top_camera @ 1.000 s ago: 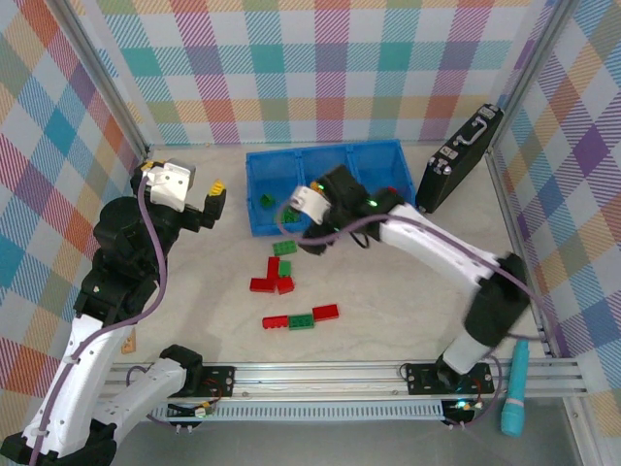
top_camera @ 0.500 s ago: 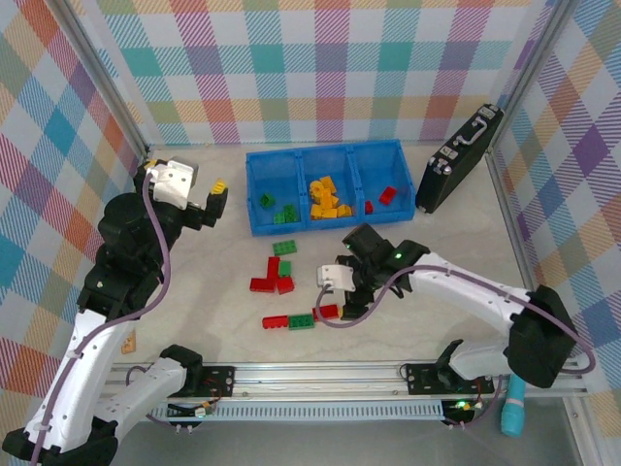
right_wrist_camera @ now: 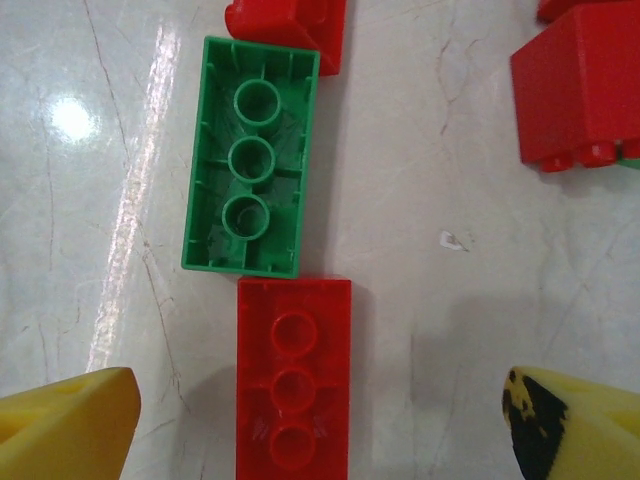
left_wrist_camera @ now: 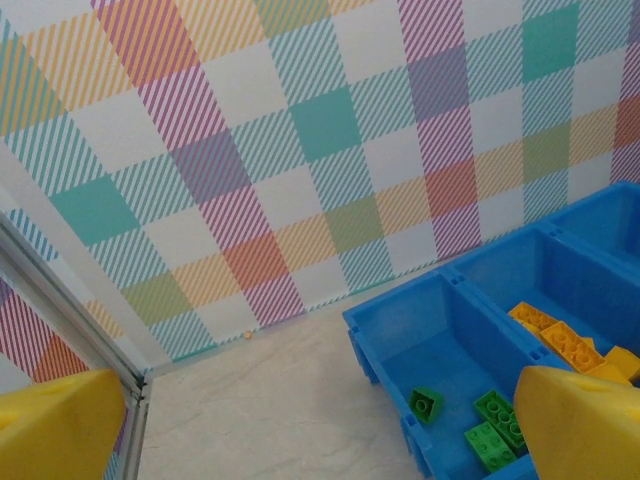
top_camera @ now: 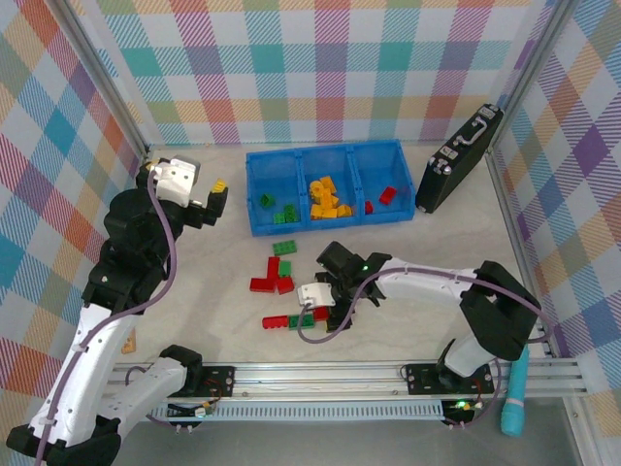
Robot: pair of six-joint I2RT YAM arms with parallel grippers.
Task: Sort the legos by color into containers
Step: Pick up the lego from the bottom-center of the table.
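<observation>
I need to lower my right gripper around the upside-down red brick (top_camera: 321,314) (right_wrist_camera: 293,380) next and close on its long sides, because the bare tabletop along both leaves room for the fingers.
The blue bin (top_camera: 254,225) has three containers: green legos (top_camera: 276,210) in the left one, yellow-orange ones (top_camera: 328,199) in the middle, red ones (top_camera: 384,196) on the right. Loose legos lie in front: a green brick (top_camera: 283,249), a red and green cluster (top_camera: 273,279), and a red-green row (top_camera: 287,321). My right gripper (top_camera: 322,309) hovers open, low over that row's right end. An upside-down red brick (right_wrist_camera: 293,380) lies between its fingers, and an upside-down green brick (right_wrist_camera: 252,155) lies just beyond. My left gripper (top_camera: 215,198) is raised left of the bin, open and empty, facing the back wall, with the green container (left_wrist_camera: 470,400) off to the right.
A black hard case (top_camera: 456,160) leans at the back right beside the bin. Plaid walls close in the back and both sides. A metal rail (top_camera: 320,374) runs along the near edge. More red bricks (right_wrist_camera: 575,95) lie left of my right gripper, toward the back.
My right arm swung back from over the bin to the loose row at the front and came down over the red brick, jaws open. The left arm barely moved.
</observation>
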